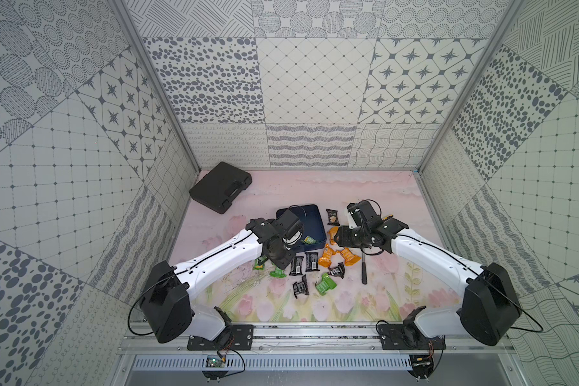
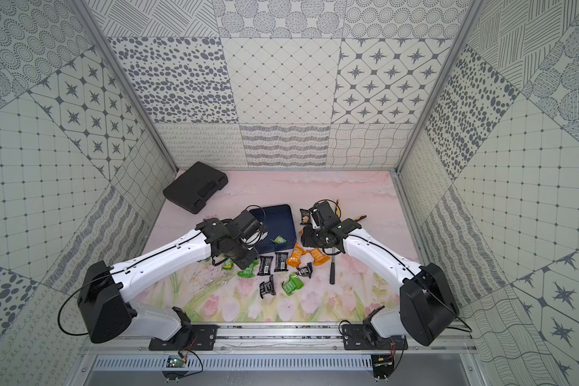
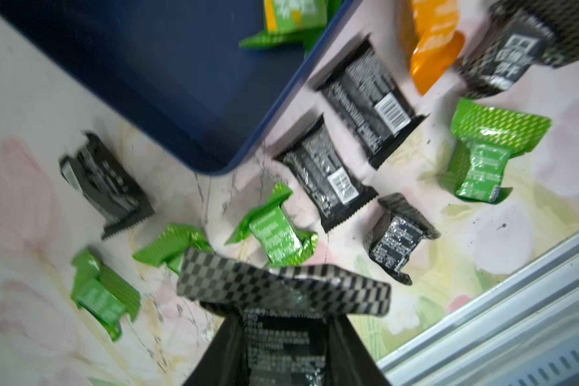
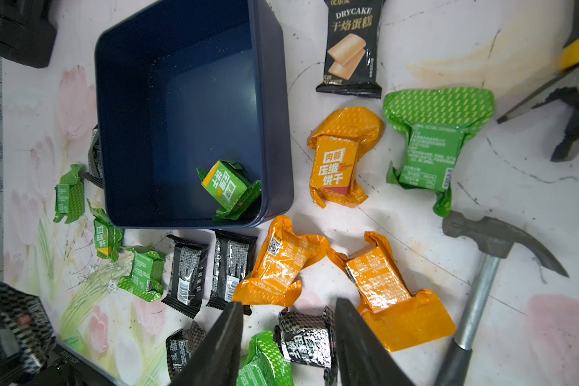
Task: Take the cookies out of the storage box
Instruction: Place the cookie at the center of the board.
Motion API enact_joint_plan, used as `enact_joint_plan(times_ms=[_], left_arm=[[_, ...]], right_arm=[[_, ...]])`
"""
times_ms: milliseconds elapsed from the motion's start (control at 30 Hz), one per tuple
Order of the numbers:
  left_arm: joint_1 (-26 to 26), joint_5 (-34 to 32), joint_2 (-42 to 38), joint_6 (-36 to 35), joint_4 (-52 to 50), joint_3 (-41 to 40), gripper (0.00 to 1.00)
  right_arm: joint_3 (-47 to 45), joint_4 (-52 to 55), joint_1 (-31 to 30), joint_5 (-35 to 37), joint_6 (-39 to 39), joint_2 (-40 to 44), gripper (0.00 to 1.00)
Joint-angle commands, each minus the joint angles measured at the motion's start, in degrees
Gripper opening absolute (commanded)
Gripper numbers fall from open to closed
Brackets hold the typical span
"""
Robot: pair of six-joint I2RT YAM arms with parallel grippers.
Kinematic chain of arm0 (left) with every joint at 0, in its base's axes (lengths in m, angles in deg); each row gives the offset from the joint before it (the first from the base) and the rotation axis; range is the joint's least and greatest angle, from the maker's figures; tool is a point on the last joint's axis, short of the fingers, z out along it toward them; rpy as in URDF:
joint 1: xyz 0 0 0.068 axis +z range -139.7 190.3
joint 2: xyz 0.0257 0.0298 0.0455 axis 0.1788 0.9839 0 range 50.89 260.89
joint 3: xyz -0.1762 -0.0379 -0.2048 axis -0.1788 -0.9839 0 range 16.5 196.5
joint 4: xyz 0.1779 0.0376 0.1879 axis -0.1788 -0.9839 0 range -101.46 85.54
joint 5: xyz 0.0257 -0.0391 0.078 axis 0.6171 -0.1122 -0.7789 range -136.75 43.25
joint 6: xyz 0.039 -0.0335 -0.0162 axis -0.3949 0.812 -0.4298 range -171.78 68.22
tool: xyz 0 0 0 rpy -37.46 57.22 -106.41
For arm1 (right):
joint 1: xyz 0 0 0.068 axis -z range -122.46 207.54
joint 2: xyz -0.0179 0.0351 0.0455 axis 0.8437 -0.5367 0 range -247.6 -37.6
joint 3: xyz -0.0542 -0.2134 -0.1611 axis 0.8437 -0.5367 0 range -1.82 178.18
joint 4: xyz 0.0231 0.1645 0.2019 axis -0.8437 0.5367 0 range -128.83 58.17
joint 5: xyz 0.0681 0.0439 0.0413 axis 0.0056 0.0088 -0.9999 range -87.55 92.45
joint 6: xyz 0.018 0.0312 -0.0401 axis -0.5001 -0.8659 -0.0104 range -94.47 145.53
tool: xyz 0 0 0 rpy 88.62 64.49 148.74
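My left gripper will pull back from the box (image 1: 311, 217) and go down to the bare tabletop beside another black checkered cookie to let go of its own, since that spot is clear.
The storage box (image 1: 311, 217) (image 4: 181, 117) is a dark blue tin with a single green cookie (image 1: 309, 239) (image 4: 228, 187) in its near corner. My left gripper (image 3: 283, 314) is shut on a black checkered cookie (image 3: 281, 287), held above the table near the box's corner (image 3: 214, 163). Several green, black and orange cookies (image 1: 328, 255) (image 2: 266, 265) lie on the table in front of and right of the box. My right gripper (image 4: 288, 307) stands open above them, and a black checkered cookie (image 4: 306, 337) lies on the table between its fingers.
A hammer (image 1: 364, 270) (image 4: 482, 267) lies right of the cookies. Yellow-handled pliers (image 4: 575, 100) lie beyond it, under my right arm. A black plastic case (image 1: 219, 190) sits at the back left. Patterned walls enclose the table on three sides.
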State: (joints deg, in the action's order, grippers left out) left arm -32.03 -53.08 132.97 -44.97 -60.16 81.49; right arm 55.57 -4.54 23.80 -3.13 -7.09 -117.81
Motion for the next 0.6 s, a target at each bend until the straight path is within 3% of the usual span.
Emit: enact_joint_plan(times_ms=[0, 300, 567], left_arm=[[-1.9, 4.4, -1.7, 27.7, -10.2, -5.2, 0.00], [-9.1, 4.3, -4.7, 36.4, -0.3, -17.1, 0.00], [-11.4, 1.1, 0.2, 36.3, 13.0, -21.0, 0.00]], right_arm=[[1.1, 0.3, -0.6, 0.1, -1.5, -0.5, 0.49], [0.7, 1.7, -1.3, 0.2, -2.5, 0.5, 0.49], [0.9, 2.8, -1.6, 0.8, -2.7, 1.2, 0.48]])
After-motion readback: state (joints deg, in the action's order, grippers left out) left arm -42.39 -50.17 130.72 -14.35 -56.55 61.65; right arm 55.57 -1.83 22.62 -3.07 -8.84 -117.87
